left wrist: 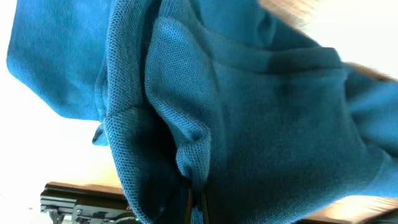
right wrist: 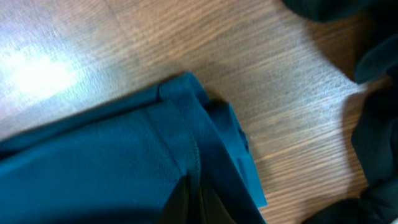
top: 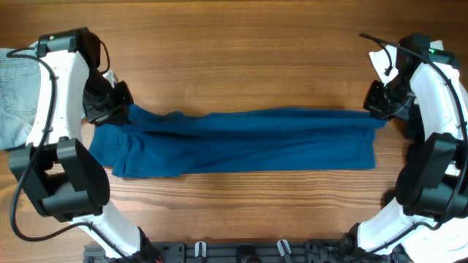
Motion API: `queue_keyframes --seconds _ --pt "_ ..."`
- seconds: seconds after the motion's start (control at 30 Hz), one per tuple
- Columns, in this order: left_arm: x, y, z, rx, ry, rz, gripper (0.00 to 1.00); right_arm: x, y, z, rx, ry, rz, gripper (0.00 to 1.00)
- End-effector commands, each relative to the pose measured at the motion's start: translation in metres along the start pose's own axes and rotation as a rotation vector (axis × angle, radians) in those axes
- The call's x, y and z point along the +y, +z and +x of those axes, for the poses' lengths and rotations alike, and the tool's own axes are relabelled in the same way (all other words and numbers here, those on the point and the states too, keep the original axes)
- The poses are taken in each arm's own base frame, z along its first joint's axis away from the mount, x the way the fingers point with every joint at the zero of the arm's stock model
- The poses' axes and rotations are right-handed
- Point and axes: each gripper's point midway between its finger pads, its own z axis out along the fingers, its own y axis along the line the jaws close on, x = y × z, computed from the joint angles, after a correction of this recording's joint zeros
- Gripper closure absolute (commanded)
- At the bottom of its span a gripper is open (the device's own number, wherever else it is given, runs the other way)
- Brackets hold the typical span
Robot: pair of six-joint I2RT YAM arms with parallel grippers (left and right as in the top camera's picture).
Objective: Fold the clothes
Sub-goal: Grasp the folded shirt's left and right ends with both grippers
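I should carry the T-shirt's pinched hem back over the near corner of the lower layer (top: 365, 161) (right wrist: 256, 194) with my right gripper and release it there, because that layer's near part is still uncovered.
The deep-blue T-shirt (top: 241, 142) lies stretched in a long band across the middle of the table, folded lengthwise. My left gripper (top: 117, 109) is shut on the shirt's left end, at its far corner; in the left wrist view the knit fabric (left wrist: 249, 112) fills the frame and is pinched between the fingers (left wrist: 196, 199). My right gripper (top: 380, 113) is shut on the shirt's right end; the right wrist view shows the hemmed corner (right wrist: 205, 124) clamped between the fingers (right wrist: 193, 199), just above the wood. The cloth is taut between both grippers.
A pale-blue denim piece (top: 16, 95) lies at the left table edge, behind my left arm. Dark fabric (right wrist: 373, 137) shows at the right edge of the right wrist view. Bare wooden table (top: 241, 58) lies beyond the shirt and in front of it.
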Motion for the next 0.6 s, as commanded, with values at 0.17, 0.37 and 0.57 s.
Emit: queue_keyframes --seconds 0.17,0.37,0.57 --pt "0.026 0.028 0.026 0.108 -0.031 -0.106 0.91 -0.020 0.002 0.037 0.133 -0.029 0.086 0.91" --pt "0.028 0.029 0.035 0.145 -0.034 -0.116 0.54 -0.035 -0.002 0.051 0.186 -0.031 0.160 0.75" --pt "0.026 0.031 0.027 0.113 -0.032 -0.102 0.51 -0.036 0.002 0.052 0.188 -0.031 0.160 0.62"
